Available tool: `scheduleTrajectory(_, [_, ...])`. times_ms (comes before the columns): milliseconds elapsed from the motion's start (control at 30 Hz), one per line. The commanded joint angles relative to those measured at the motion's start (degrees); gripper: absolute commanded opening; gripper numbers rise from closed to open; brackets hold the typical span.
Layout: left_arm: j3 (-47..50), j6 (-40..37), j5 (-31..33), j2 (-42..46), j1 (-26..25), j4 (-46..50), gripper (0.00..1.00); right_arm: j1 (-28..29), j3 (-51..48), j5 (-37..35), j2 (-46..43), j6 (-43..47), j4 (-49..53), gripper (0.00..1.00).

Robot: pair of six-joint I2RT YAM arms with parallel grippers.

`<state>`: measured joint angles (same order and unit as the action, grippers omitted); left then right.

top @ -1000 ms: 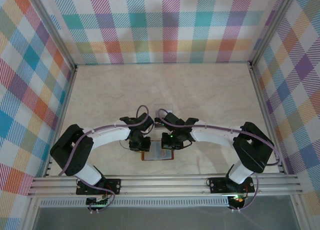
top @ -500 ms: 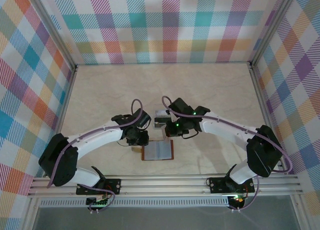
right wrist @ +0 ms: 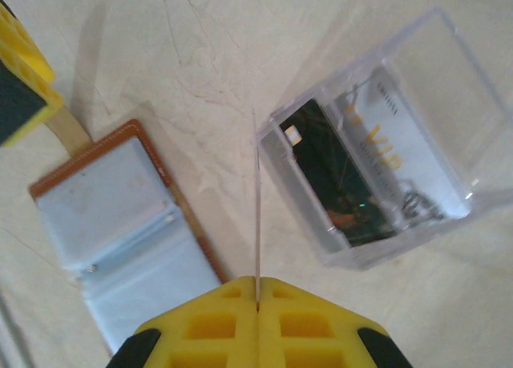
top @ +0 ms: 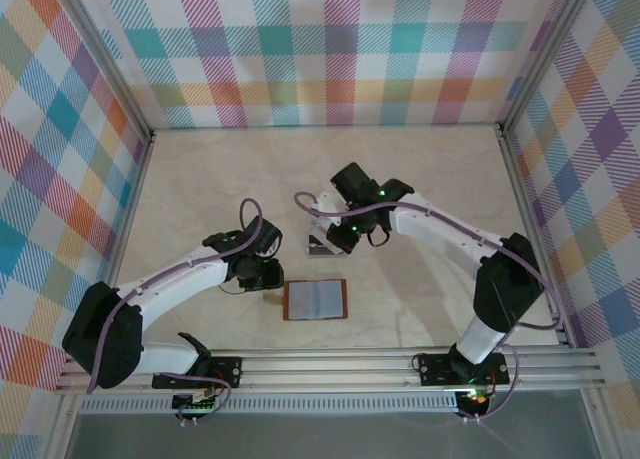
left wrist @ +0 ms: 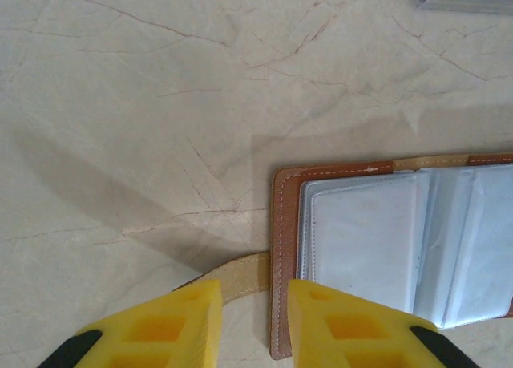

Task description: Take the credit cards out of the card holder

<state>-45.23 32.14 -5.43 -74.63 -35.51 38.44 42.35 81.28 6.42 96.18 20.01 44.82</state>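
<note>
The right gripper moves its credit card outward to the clear box's empty far section next, then lowers it, turned along the slots.
The card holder (top: 316, 300) lies open and flat on the table, brown leather around pale clear pockets (left wrist: 365, 240); it also shows in the right wrist view (right wrist: 120, 224). My right gripper (right wrist: 257, 281) is shut on a thin pale credit card (right wrist: 256, 208), seen edge-on and held above the table between the holder and a clear box. From above, that gripper (top: 333, 241) hangs behind the holder. My left gripper (left wrist: 254, 288) is open just over the holder's left edge and tan snap tab (left wrist: 236, 273), at the holder's left (top: 268, 282).
A clear plastic box (right wrist: 377, 143) sits just behind the holder (top: 314, 247), with a dark card (right wrist: 333, 175) and a pale gold-lettered card (right wrist: 401, 135) inside. Plaid walls and metal rails enclose the marbled table (top: 420, 179).
My right gripper has drawn the card up from the holder and carried it back toward the box. My left gripper has slid left off the holder and its jaws have parted.
</note>
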Motion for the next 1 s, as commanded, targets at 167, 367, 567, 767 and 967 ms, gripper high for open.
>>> scheduleTrajectory(167, [2.5, 0.4, -0.1, 3.9, 1.5, 0.6, 0.29, -1.8, 15.3, -5.6, 9.8, 22.6, 11.1, 0.01])
scheduleTrajectory(367, [3.2, 0.4, 0.0, 4.8, 2.0, 0.9, 0.29, -2.8, 24.5, -9.5, 17.1, 27.7, 15.1, 0.01])
scheduleTrajectory(567, [3.4, 0.2, 0.1, 5.4, 2.5, 1.4, 0.29, -3.8, 31.0, -10.0, 22.7, 30.9, 17.1, 0.02])
scheduleTrajectory(767, [3.3, 0.1, -0.1, 5.3, 3.0, 1.6, 0.29, -4.0, 35.1, -10.3, 27.0, 32.8, 18.8, 0.02])
scheduleTrajectory(967, [3.4, 0.0, 0.1, 5.5, 3.3, 2.0, 0.29, -4.0, 37.4, -9.4, 30.7, 34.4, 20.5, 0.03])
